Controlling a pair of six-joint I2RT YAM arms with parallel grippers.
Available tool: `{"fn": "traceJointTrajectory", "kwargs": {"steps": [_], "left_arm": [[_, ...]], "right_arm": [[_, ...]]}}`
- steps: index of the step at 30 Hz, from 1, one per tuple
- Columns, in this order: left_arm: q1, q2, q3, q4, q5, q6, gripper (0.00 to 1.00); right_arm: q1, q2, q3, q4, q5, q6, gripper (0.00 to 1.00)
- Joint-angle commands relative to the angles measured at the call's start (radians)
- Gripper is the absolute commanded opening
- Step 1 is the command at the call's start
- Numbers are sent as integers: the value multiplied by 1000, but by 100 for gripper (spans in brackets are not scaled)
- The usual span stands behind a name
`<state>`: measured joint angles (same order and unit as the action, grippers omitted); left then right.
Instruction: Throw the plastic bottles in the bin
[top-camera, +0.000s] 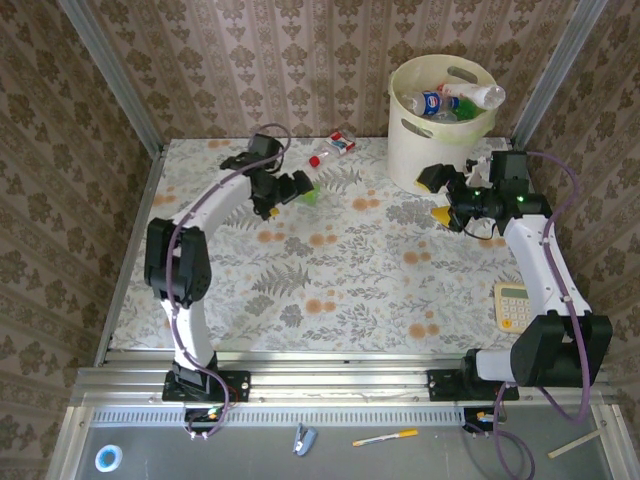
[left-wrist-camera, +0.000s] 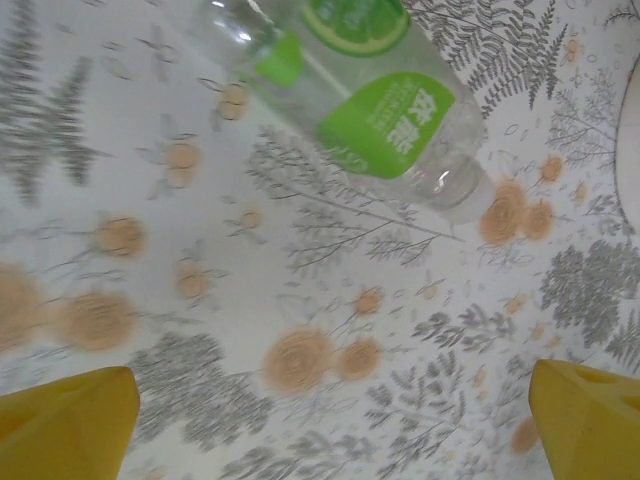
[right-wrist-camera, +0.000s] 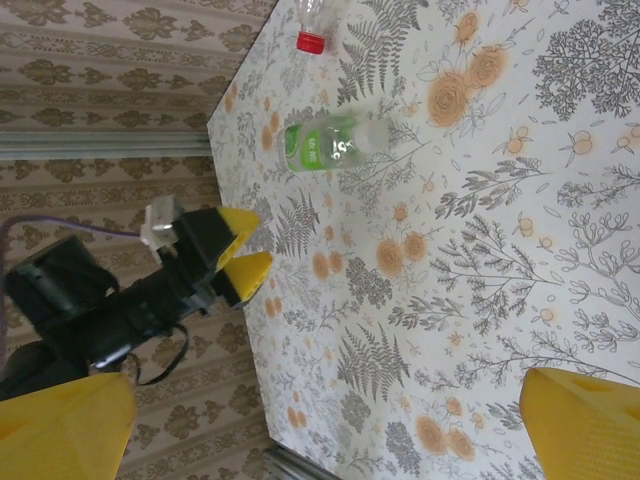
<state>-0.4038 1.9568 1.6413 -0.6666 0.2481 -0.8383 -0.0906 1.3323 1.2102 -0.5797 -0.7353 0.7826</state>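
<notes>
I will lower my left gripper toward the green label (top-camera: 311, 196) (left-wrist-camera: 372, 112) and close around it, because the bottle with the green label lies flat below and just ahead of my open, empty fingers.
A clear bottle with a green label (left-wrist-camera: 372, 112) lies on its side on the floral table, just ahead of my left gripper (left-wrist-camera: 330, 430), whose yellow fingers (left-wrist-camera: 65, 425) stand wide apart and empty. From above, this bottle (top-camera: 311, 195) sits right at the tip of the left gripper (top-camera: 295, 190). A second bottle with a red label (top-camera: 333, 150) lies further back. The cream bin (top-camera: 420, 150) stands at the back right with several bottles (top-camera: 432, 102) inside. My right gripper (top-camera: 438, 196) hangs open and empty beside the bin's base. Its wrist view takes in the green bottle (right-wrist-camera: 330, 140) and the red-capped one (right-wrist-camera: 312, 30).
A pale yellow calculator (top-camera: 513, 305) lies near the table's right edge by the right arm. Patterned walls close in the back and both sides. The right wrist view also catches the left gripper (right-wrist-camera: 240, 248) over the table.
</notes>
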Motion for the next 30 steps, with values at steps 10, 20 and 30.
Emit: {"fn": "traceJointTrajectory", "kwargs": {"steps": [10,20,30], "left_arm": [[-3,258,238,85,-23,-230,100],[-9,383,389,24,-40,-263,100],[-8,497,479,-85,-43,-235,100]], "right_arm": [[-1,-10,18,-46,-42,-55,100],[-3,-3,1,-26,-61,-59,100],[-4,16,7,-8,-67,-60,100]]}}
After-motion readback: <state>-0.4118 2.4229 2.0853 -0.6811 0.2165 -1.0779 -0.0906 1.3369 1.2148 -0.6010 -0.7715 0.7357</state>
